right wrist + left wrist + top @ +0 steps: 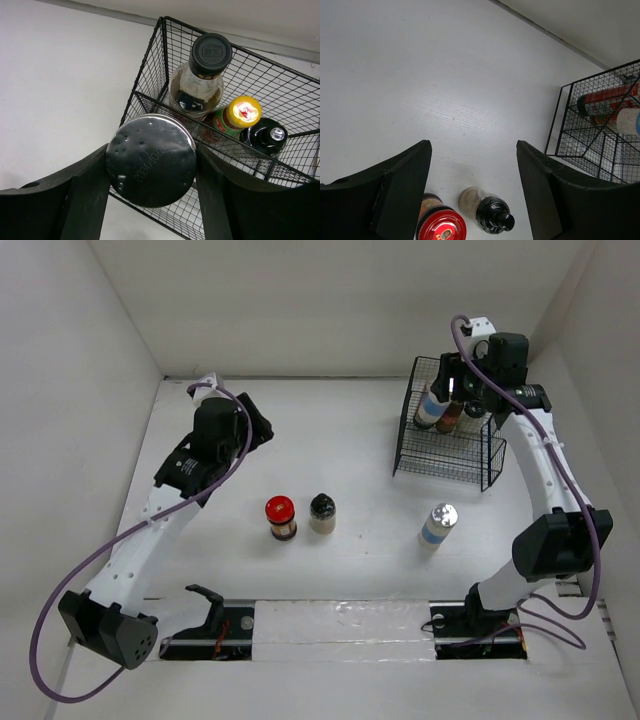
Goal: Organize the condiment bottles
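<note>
My right gripper moves down into the basket's near section point(418, 442) beside the basket's side mesh next and releases the shaker, since it's empty there in front of the tall sauce bottle.
My right gripper point(452, 388) is shut on a silver-topped blue-banded shaker point(430, 408) and holds it over the near-left part of the black wire basket point(440, 462). In the right wrist view the shaker's silver top point(151, 160) sits between my fingers point(85, 195). Inside the basket stand a tall black-capped sauce bottle point(202, 75), a yellow-capped bottle point(235, 116) and a black-capped bottle point(266, 136). On the table stand a red-lidded jar point(281, 518), a black-capped jar point(322, 513) and a second shaker point(438, 525). My left gripper point(258, 427) is open and empty, behind the two jars point(440, 226) point(487, 210).
White walls close in the table on the left, back and right. The basket point(560, 125) stands at the back right, near the right wall. The arm bases and a rail run along the near edge point(340, 625).
</note>
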